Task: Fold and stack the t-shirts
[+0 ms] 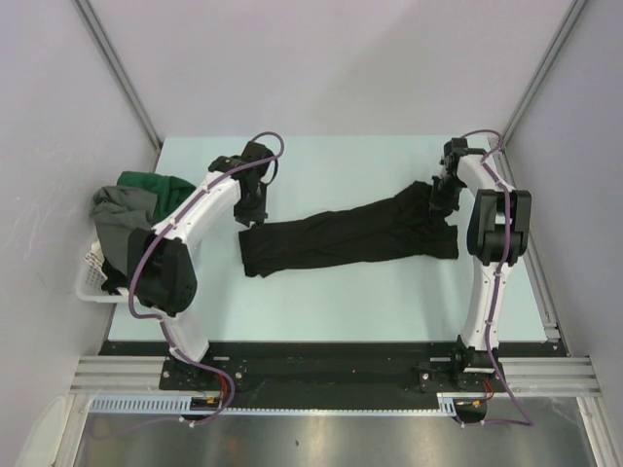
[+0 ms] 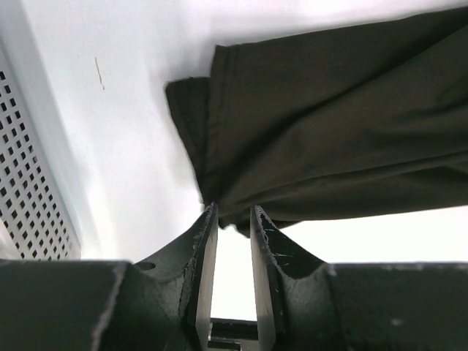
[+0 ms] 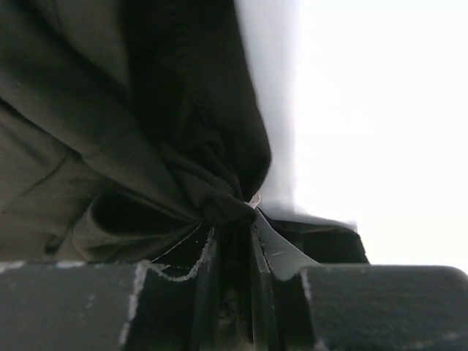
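Note:
The right gripper draws the bunched knot outward to the bare tabletop by the far edge (image 1: 421,159) next and releases it there, since that space is clear.
A black t-shirt (image 1: 341,238) lies stretched in a long band across the table, with no print showing. Above the band's far left corner, my left gripper (image 1: 255,212) hangs part open, holding nothing. In the left wrist view the t-shirt (image 2: 329,131) lies below the tips of the left gripper (image 2: 234,213). My right gripper (image 1: 440,202) is at the band's right end. The right wrist view shows that gripper (image 3: 234,219) shut on a bunched knot of the t-shirt (image 3: 88,110).
A white slatted basket (image 1: 90,277) stands at the table's left edge beside the left arm. It holds a dark green shirt (image 1: 146,183), a grey one (image 1: 122,206) and a black one (image 1: 119,251). Side walls close in on both sides.

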Robot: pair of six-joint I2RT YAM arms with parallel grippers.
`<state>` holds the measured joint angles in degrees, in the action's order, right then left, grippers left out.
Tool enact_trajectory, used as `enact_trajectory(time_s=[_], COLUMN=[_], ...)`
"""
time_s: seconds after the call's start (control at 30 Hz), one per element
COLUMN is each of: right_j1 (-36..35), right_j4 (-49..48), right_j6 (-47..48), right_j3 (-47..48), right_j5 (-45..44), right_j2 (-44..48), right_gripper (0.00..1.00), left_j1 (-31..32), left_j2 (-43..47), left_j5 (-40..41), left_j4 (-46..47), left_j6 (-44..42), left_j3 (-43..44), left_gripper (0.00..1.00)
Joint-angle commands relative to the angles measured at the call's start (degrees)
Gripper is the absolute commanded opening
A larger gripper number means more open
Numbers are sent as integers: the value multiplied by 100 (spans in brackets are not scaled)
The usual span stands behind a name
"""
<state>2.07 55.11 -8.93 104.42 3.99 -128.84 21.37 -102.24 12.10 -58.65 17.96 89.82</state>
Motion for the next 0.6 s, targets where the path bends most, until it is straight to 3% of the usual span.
enact_trajectory(time_s=[0.0,0.37,0.57], right_j1=[-4,-417,-619], right_j4=[-845,-738,-1863], right_j6=[154,190,-205], right_j3=[1026,4032,3700], right_j5=[-267,241,796], right_j2=[-685,-2260,-1988], right_gripper=[7,7,3], left_j1=[-10,-10,-1], left_j2=[485,925,1083], left_j5=[135,170,91], left_j4=[12,-102,-50], left_j6=[32,182,296], left_j3=[-157,-623,-878], left_gripper=[29,29,28])
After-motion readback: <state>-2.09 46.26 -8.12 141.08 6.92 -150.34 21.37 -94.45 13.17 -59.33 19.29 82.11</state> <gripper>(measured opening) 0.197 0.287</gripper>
